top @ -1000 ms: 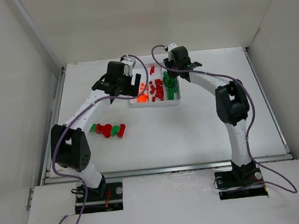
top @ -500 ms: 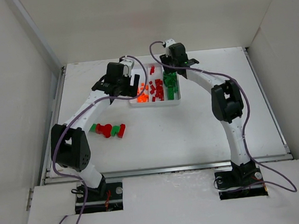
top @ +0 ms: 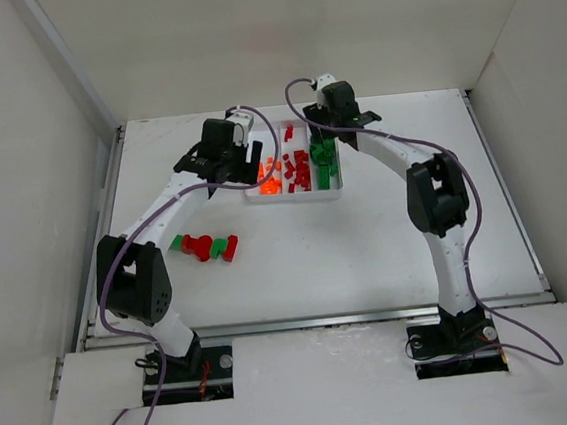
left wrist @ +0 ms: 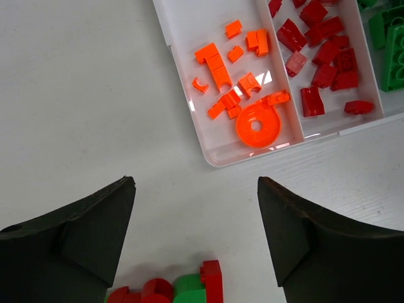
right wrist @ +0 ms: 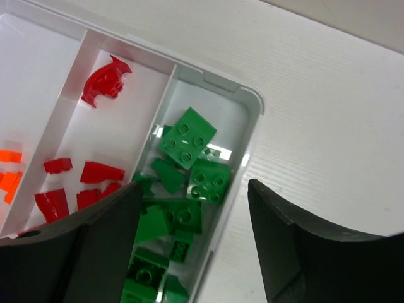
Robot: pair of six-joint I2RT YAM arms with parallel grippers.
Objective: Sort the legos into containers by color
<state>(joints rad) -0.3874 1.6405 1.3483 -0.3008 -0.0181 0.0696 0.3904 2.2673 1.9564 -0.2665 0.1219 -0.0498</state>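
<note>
The green piece (top: 219, 247) (left wrist: 189, 289) is beside the end red brick outside the tray. My left gripper will move back and turn next, then go down to it.
The white tray (top: 294, 198) has three containers side by side, holding orange legos (top: 270, 177), red legos (top: 301, 166) and green legos (top: 324, 158). My right gripper (right wrist: 194, 184) hangs open and empty over the green bricks (right wrist: 186, 170) at the far end of their compartment; it also shows from above (top: 324, 133). My left gripper (left wrist: 196, 183) is open and empty above bare table, just off the tray's near-left corner (left wrist: 214, 158). A joined row of red and green legos (top: 207, 247) lies on the table, seen at the lower edge (left wrist: 189, 287) of the left wrist view.
White walls (top: 79, 172) close in the table on the left, back and right. A metal rail (top: 314, 320) runs along the near edge. The orange compartment holds a round orange ring piece (left wrist: 257, 124).
The right gripper has shifted slightly back and left over the tray's green side and its jaws have spread. The left arm has barely moved.
</note>
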